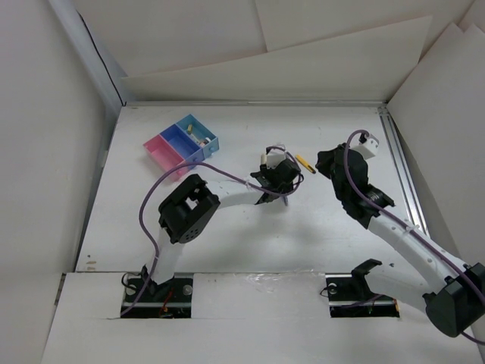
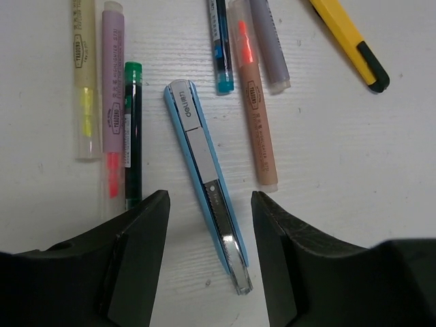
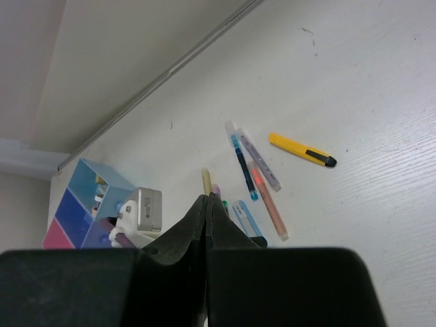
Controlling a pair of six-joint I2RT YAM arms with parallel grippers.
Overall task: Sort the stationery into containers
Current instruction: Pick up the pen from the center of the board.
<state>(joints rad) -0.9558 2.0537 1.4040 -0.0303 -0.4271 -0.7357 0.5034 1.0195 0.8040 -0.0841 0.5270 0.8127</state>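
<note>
The left gripper moves down a little next and closes across the middle of the light blue utility knife, which lies just below, between its open fingers.
My left gripper is open and hangs low over a light blue utility knife, its fingers on either side without touching. Around the knife lie a yellow highlighter, a purple one, a green pen, a blue pen, an orange highlighter, a grey pen and a yellow cutter. In the top view the left gripper hides most of them; the yellow cutter shows. My right gripper is shut and empty beside it. The joined containers, pink, blue and light blue, stand at the back left.
White boards wall the table at the back and sides. A metal rail runs along the right edge. The light blue bin holds some small whitish pieces. The bins also show in the right wrist view, past the shut right gripper.
</note>
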